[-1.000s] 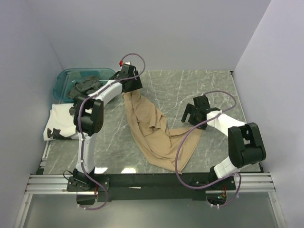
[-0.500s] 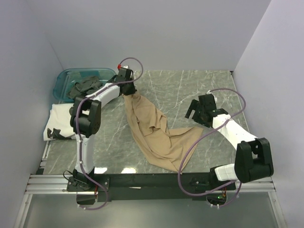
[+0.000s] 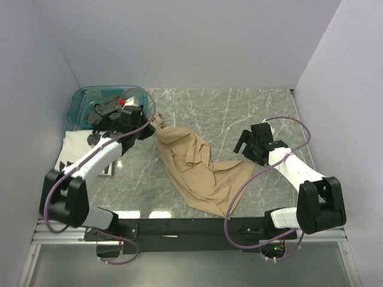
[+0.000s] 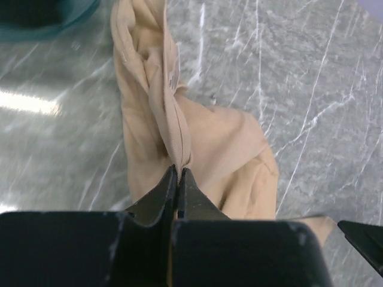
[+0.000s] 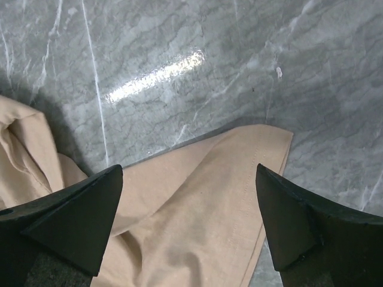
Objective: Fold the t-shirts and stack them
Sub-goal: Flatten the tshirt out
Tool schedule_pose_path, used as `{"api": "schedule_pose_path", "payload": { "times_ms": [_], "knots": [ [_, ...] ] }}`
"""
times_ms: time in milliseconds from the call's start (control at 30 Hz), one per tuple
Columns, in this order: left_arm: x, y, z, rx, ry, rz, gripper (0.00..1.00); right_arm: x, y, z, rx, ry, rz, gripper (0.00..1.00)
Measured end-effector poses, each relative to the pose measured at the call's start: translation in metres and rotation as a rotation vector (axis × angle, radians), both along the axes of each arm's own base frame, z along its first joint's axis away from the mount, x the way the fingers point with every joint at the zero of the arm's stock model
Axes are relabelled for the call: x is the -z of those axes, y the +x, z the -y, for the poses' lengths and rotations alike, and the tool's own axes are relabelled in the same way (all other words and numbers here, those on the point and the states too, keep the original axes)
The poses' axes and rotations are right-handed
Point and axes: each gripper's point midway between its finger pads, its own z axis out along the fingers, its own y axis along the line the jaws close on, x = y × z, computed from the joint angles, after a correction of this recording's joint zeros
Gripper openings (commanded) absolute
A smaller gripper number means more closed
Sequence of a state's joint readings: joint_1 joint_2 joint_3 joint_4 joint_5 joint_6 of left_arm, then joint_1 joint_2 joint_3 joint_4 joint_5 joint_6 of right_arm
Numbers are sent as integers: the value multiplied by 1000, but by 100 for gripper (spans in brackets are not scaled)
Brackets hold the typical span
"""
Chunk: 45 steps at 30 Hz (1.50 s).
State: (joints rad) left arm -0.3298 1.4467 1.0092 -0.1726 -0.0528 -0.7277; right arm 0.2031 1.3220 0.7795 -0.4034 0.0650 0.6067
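I need to lower my right gripper's open fingers around the tan t-shirt's far edge beside its hemmed corner, then close.
A tan t-shirt point(image 3: 197, 170) lies crumpled across the middle of the marble table point(image 3: 239, 107). My left gripper point(image 3: 152, 124) is shut on a bunched fold at its far left end. The left wrist view shows the left gripper point(image 4: 178, 169) pinching a ridge of the tan t-shirt point(image 4: 221, 131). My right gripper point(image 3: 246, 147) hovers open over the shirt's right corner. In the right wrist view the right gripper point(image 5: 188, 176) has its jaws wide apart, with the tan t-shirt's point(image 5: 179, 239) hemmed corner between and below them, untouched. A white folded t-shirt point(image 3: 75, 149) lies at the table's left edge.
A teal bin point(image 3: 84, 98) at the back left holds dark clothing point(image 3: 105, 110); its rim point(image 4: 60, 21) shows in the left wrist view. Walls close in the table at the back and on both sides. The arms' mounting rail point(image 3: 191, 227) runs along the near edge.
The left gripper closed on the shirt's far end and drew it left and nearer. The left arm swung down to the left. The right gripper shifted slightly right, still open.
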Motion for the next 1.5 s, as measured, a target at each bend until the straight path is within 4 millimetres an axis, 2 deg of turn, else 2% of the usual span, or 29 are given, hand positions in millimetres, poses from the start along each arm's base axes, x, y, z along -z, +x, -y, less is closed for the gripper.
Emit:
{"api": "schedule_pose_path", "payload": {
  "times_ms": [267, 433, 667, 733, 867, 967, 1067, 1100, 1133, 1167, 1233, 1267, 1300, 1400, 1500],
  "knots": [
    [12, -74, -36, -125, -30, -34, 1, 3, -3, -8, 4, 24, 8, 97],
    [10, -105, -56, -199, -47, -24, 1, 10, -8, -15, 15, 45, 2, 96],
    [20, -132, -65, -231, -74, -42, 1, 19, -3, -17, 54, 36, -3, 92],
    [21, -136, -66, -234, -79, -42, 1, 25, -1, -16, 65, 21, -23, 87],
    [14, -139, -68, -243, -91, -13, 1, 36, 9, -16, 86, -4, -63, 82],
    [12, -140, -70, -254, -100, 1, 1, 44, 8, -14, 105, -22, -84, 78],
    [13, -141, -72, -261, -99, -1, 1, 47, 6, -9, 126, -49, -97, 67],
    [13, -141, -72, -264, -99, 0, 1, 50, 5, -7, 132, -61, -104, 51],
    [13, -141, -72, -267, -99, 1, 1, 51, 5, -5, 134, -72, -107, 41],
    [13, -141, -73, -271, -98, 2, 1, 51, 5, -4, 139, -78, -105, 20],
    [13, -140, -75, -280, -96, 5, 1, 52, 5, -1, 154, -88, -107, 14],
    [13, -140, -75, -283, -95, 6, 1, 52, 5, 1, 159, -99, -106, 5],
    [12, -139, -76, -287, -92, 9, 1, 51, 6, 2, 161, -106, -106, 1],
    [9, -137, -79, -303, -86, 21, 1, 46, 10, 6, 170, -130, -92, 0],
    [-4, -132, -83, -327, -82, 52, 1, 36, 18, 7, 169, -141, -63, 0]
  ]
}}
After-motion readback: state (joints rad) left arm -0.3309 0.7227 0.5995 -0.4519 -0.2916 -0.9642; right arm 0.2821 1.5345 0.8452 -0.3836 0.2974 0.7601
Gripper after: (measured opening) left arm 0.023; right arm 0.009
